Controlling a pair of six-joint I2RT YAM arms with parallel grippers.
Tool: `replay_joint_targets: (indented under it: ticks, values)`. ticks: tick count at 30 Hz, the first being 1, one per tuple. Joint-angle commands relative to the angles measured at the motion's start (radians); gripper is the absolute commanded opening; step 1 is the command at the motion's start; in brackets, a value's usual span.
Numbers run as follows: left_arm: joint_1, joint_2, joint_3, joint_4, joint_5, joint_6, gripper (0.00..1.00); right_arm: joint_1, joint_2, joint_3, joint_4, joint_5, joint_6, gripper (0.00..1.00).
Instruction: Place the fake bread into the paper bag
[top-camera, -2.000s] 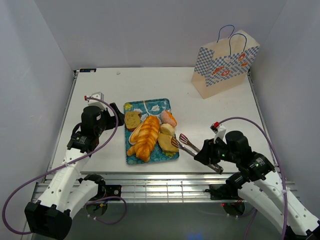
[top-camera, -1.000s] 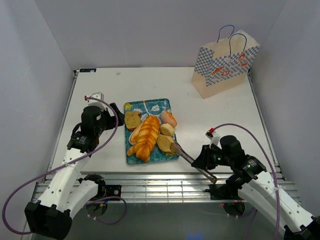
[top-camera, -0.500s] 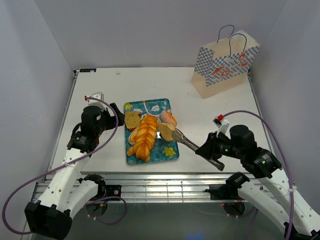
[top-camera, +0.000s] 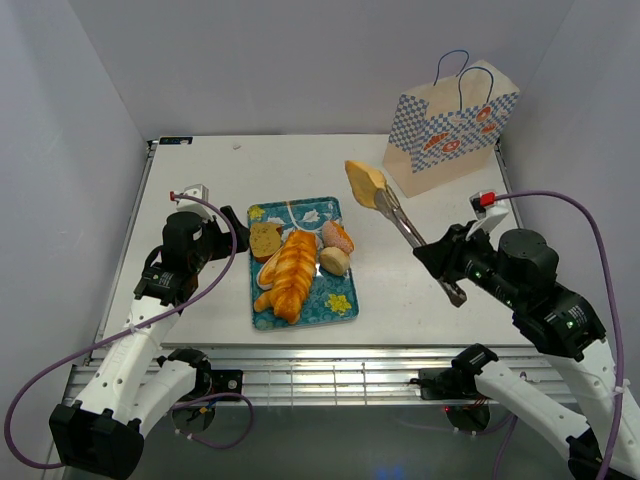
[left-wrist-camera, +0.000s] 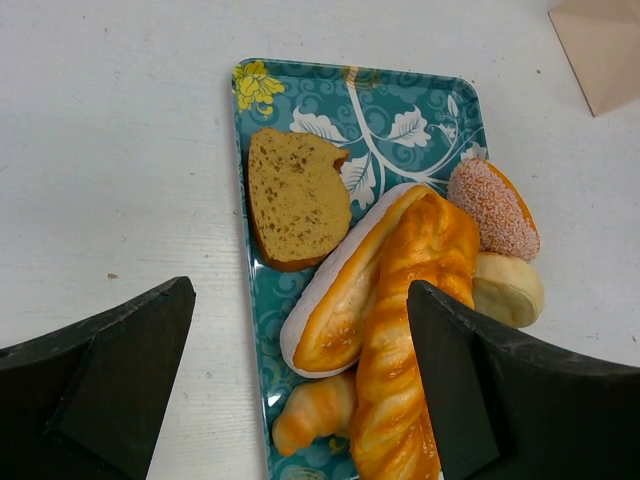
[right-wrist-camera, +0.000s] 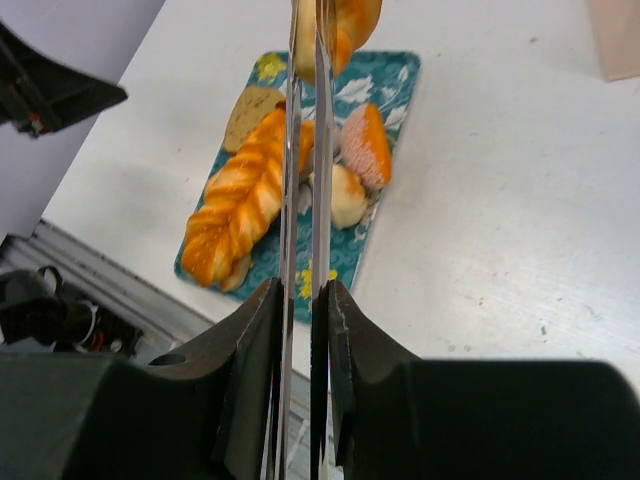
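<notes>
My right gripper swings away from my base next, turning the metal tongs (top-camera: 405, 228) over the top of the paper bag by its blue handles.
My right gripper (top-camera: 450, 270) is shut on the metal tongs (top-camera: 405, 228), and the tongs pinch a golden bread piece (top-camera: 364, 182) held in the air between the tray and the paper bag (top-camera: 450, 130). In the right wrist view the tongs (right-wrist-camera: 305, 200) run up between my fingers to the bread (right-wrist-camera: 340, 25). The checked bag stands at the back right. The blue patterned tray (top-camera: 340, 300) holds a braided loaf (top-camera: 292, 272), a toast slice (top-camera: 265, 240), a sugared bun (top-camera: 338, 236) and a round roll (top-camera: 335, 261). My left gripper (left-wrist-camera: 300, 400) is open by the tray's far left corner.
The left wrist view shows the toast slice (left-wrist-camera: 296, 196), a long split roll (left-wrist-camera: 345, 280), the braided loaf (left-wrist-camera: 410, 330), a small croissant (left-wrist-camera: 315, 410), the sugared bun (left-wrist-camera: 493, 208) and the round roll (left-wrist-camera: 508, 288) on the tray (left-wrist-camera: 390, 110). Walls close in on three sides.
My right arm has lifted the tongs with the bread piece off the tray and carried it up and back-right toward the bag. The left arm has not moved.
</notes>
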Motion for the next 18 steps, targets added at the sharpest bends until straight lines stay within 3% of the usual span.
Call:
replay_joint_targets:
  ticks: [1, 5, 13, 18]
  values:
    - [-0.002, -0.001, 0.016, -0.001, 0.028, 0.009, 0.98, 0.005, 0.05, 0.078, 0.151, 0.198, -0.029, 0.08]
    - [0.0, -0.003, 0.016, 0.0, 0.036, 0.008, 0.98, 0.005, 0.153, 0.21, 0.216, 0.33, -0.084, 0.08]
    - [0.0, -0.014, 0.016, 0.002, 0.042, 0.009, 0.98, -0.009, 0.354, 0.323, 0.331, 0.557, -0.167, 0.08]
    - [0.0, -0.021, 0.016, 0.005, 0.056, 0.008, 0.98, -0.098, 0.484, 0.444, 0.342, 0.512, -0.187, 0.08]
